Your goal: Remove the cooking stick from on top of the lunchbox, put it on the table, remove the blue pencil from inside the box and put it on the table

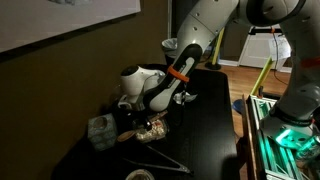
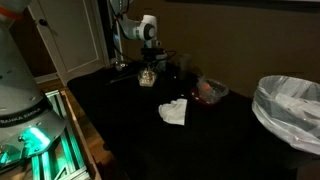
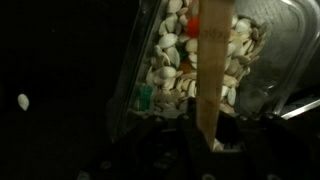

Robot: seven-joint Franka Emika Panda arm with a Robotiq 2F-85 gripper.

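The gripper should lift the wooden spoon it holds next, carry it toward the white cloth, lower it and release it, because the tabletop is bare between the lunchbox (image 1: 152, 128) and the cloth.
In the wrist view the cooking stick (image 3: 210, 70), a thin orange-brown wooden strip, lies lengthwise over the lunchbox (image 3: 262, 40), a clear plastic tray of pale shells. The stick's near end sits between the dark fingers of my gripper (image 3: 207, 140), which look shut on it. In both exterior views the arm reaches down onto the lunchbox (image 1: 152, 128) (image 2: 147, 75) on the black table (image 1: 212, 130) (image 2: 120, 130). The stick's end pokes out beside it (image 1: 130, 136). The grey-green box (image 1: 100, 131) stands next to the lunchbox. The blue pencil is hidden.
Thin wire tongs (image 1: 160, 160) lie at the table's front near a round cup (image 1: 138, 175). A white cloth (image 2: 173, 111), a reddish cup (image 2: 211, 90) and a bin with a white bag (image 2: 290, 105) are nearby. A loose shell (image 3: 23, 101) lies on the table.
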